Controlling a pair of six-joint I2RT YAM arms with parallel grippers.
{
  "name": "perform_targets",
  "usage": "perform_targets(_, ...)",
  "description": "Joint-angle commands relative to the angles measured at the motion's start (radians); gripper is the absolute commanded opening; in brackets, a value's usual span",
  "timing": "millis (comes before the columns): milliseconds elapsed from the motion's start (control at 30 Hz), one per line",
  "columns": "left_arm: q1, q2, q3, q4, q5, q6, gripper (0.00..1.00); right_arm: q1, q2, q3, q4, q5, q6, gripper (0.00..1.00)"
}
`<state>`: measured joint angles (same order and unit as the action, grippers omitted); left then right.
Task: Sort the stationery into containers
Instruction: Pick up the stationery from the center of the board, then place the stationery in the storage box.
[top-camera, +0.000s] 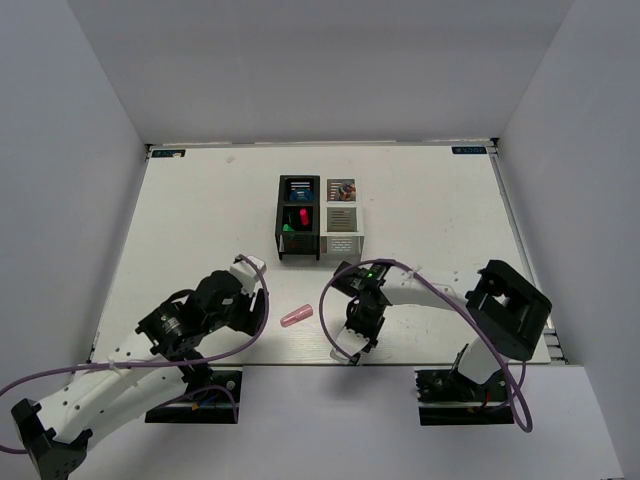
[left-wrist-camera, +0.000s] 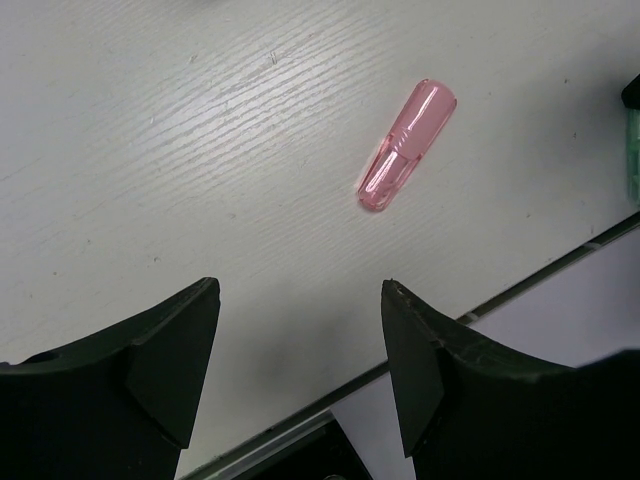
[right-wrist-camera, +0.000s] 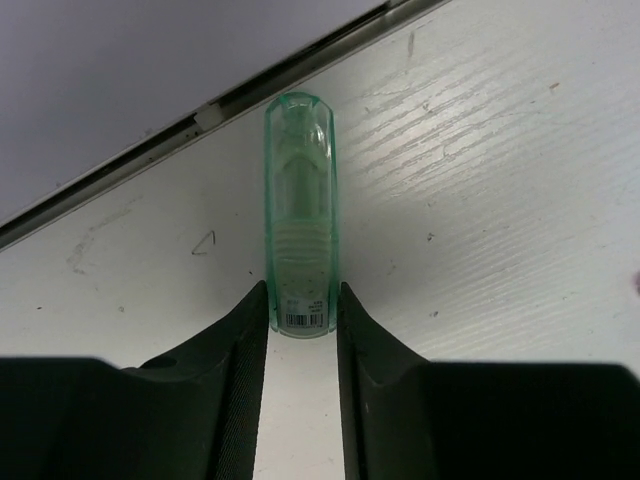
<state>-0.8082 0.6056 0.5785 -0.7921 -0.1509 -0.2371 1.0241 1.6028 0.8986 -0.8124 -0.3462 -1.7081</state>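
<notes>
The front white bin (top-camera: 342, 218) has its opening outward of my right gripper, which will next rise, carry the pale green piece outward and release it into the bin.
A pink translucent stick (top-camera: 297, 317) lies on the white table between my arms; in the left wrist view it (left-wrist-camera: 407, 145) lies ahead and to the right of my left gripper (left-wrist-camera: 299, 295), which is open and empty. My left gripper (top-camera: 258, 305) sits just left of the stick. My right gripper (right-wrist-camera: 302, 290) is low near the table's front edge, its fingers closed on the sides of the near end of a pale green translucent piece (right-wrist-camera: 300, 200). In the top view my right gripper (top-camera: 362, 335) hides that piece. The four joined containers (top-camera: 278, 235) stand mid-table.
The back black bin holds a blue tape roll (top-camera: 299, 191). The front black bin holds red and green items (top-camera: 297, 220). The back white bin holds a coloured item (top-camera: 343, 188). The table's front edge rail (right-wrist-camera: 150, 150) runs just beyond the green piece.
</notes>
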Motion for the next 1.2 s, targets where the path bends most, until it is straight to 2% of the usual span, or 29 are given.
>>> perform_targets(0,0.001,-0.012,-0.006,0.014,-0.010,-0.004,0.76,0.016,0.051,-0.064,-0.017,0.087,0.005,0.28)
perform_targets(67,0.001,-0.018,-0.008,0.016,-0.012,-0.007,0.76,0.021,0.063,-0.061,-0.031,0.099,0.037,0.19)
perform_targets(100,0.004,-0.027,-0.008,0.014,-0.013,-0.007,0.76,0.024,0.068,-0.056,-0.031,0.107,0.076,0.10)
perform_targets(167,0.003,-0.030,-0.009,0.013,-0.016,-0.007,0.76,0.018,0.059,-0.038,-0.019,0.108,0.167,0.02)
perform_targets(200,0.001,-0.038,-0.011,0.011,-0.018,-0.008,0.76,0.018,0.052,-0.030,-0.013,0.111,0.194,0.00)
perform_targets(233,0.003,-0.041,-0.012,0.014,-0.018,-0.007,0.76,0.014,0.022,-0.014,-0.011,0.119,0.294,0.00)
perform_targets(300,0.003,-0.047,-0.011,0.013,-0.018,-0.010,0.76,0.011,-0.013,0.017,0.012,0.179,0.372,0.00)
perform_targets(333,0.001,-0.050,-0.012,0.014,-0.018,-0.010,0.75,0.011,-0.064,0.048,0.012,0.222,0.466,0.00)
perform_targets(433,0.003,-0.052,-0.014,0.016,-0.016,-0.011,0.75,0.005,-0.128,0.167,-0.043,0.326,0.549,0.00)
perform_targets(533,0.004,-0.053,-0.011,0.013,-0.015,-0.010,0.75,-0.007,-0.185,0.281,-0.122,0.441,0.530,0.00)
perform_targets(633,0.003,-0.061,-0.012,0.014,-0.018,-0.011,0.75,-0.015,-0.218,0.352,-0.117,0.583,0.486,0.00)
perform_targets(733,0.003,-0.064,-0.012,0.017,-0.018,-0.011,0.75,-0.059,-0.199,0.451,-0.119,0.654,0.459,0.00)
perform_targets(900,0.003,-0.060,-0.016,0.016,-0.018,-0.013,0.74,-0.108,-0.130,0.500,0.089,0.835,0.363,0.00)
perform_targets(1033,0.004,-0.052,-0.014,0.014,-0.019,-0.010,0.74,-0.151,-0.037,0.548,0.224,0.869,0.277,0.00)
perform_targets(1167,0.004,-0.046,-0.016,0.013,-0.019,-0.010,0.74,-0.165,0.029,0.571,0.271,0.866,0.199,0.00)
